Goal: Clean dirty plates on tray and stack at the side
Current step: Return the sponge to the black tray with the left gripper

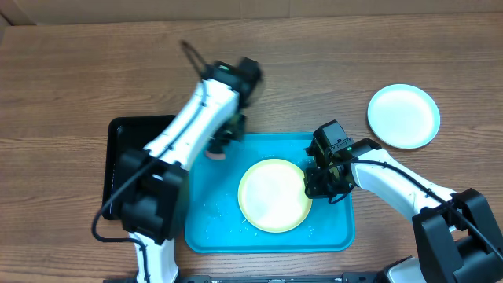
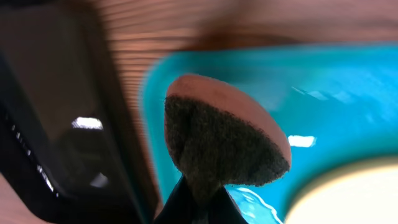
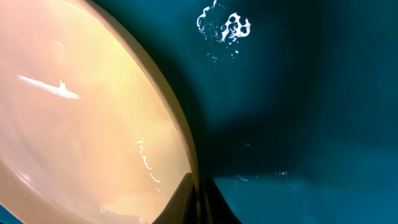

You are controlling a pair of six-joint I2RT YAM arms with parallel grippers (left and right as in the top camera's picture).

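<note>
The glossy black tray lies below my left gripper and left in the overhead view, so next my left gripper should move over it, lower the sponge inside and release.
A pale yellow-green plate lies in the turquoise tray. My right gripper is shut on the plate's right rim; in the right wrist view its fingers pinch the plate's edge above the wet tray floor. My left gripper hangs over the tray's upper left corner, shut on a sponge with a pink back and a dark scrubbing face. The sponge is apart from the plate. A light blue plate with a white centre rests on the table at the right.
A glossy black tray lies against the turquoise tray's left side, partly under my left arm. Water and foam streaks lie on the turquoise tray floor. Bare wooden table surrounds the trays.
</note>
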